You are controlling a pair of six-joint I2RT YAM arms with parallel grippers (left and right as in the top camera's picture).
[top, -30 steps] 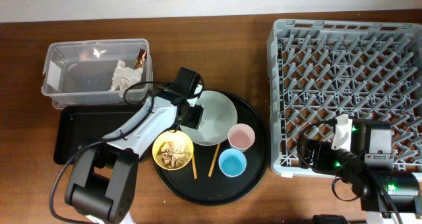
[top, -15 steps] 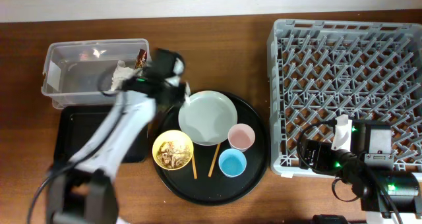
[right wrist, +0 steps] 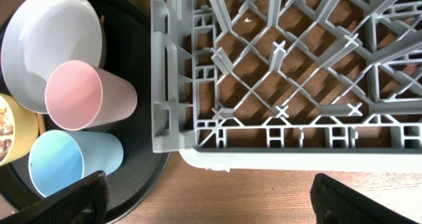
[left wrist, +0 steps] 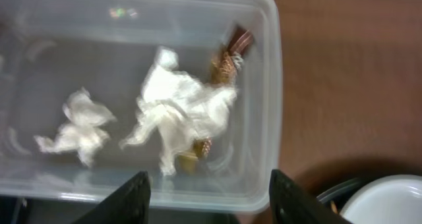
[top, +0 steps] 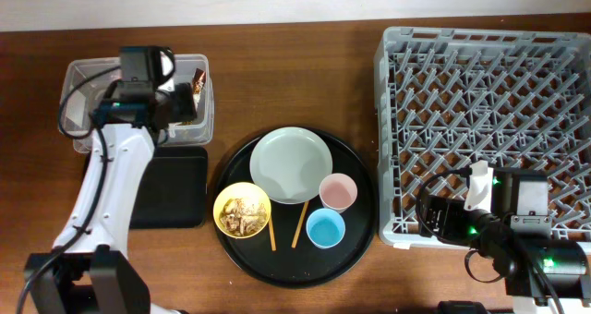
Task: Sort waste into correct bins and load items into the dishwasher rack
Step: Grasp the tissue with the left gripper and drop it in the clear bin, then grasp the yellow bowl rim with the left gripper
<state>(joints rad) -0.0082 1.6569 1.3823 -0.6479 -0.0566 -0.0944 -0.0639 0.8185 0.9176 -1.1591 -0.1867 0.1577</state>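
Note:
I should next move my left gripper back and down from the clear tub onto the bowl's rim by the chopsticks.
My left gripper [top: 175, 106] is open and empty over the right end of the clear tub [top: 81, 74]. In the left wrist view [left wrist: 214, 201] the tub holds two crumpled white tissues [left wrist: 178, 112] and the brown wrapper [left wrist: 231, 56]. The grey-green plate [top: 291, 164], the yellow bowl [top: 242, 211] with food scraps, the pink cup [top: 338, 192] and the blue cup [top: 325, 229] sit on the round black tray. The grey rack [top: 489, 120] stands at the right. My right gripper [top: 432, 217] is open and empty in the right wrist view [right wrist: 211, 204], at the rack's front left corner.
The flat black tray [top: 171, 199] lies in front of the tub, partly under my left arm. The round black tray [top: 360, 240] holds two wooden chopsticks [top: 300, 223]. The right wrist view shows the pink cup [right wrist: 76, 95], the blue cup [right wrist: 59, 161] and the rack's edge [right wrist: 165, 85].
My left gripper has swung from the left edge of the plate up and left to the clear tub. The right arm has not moved.

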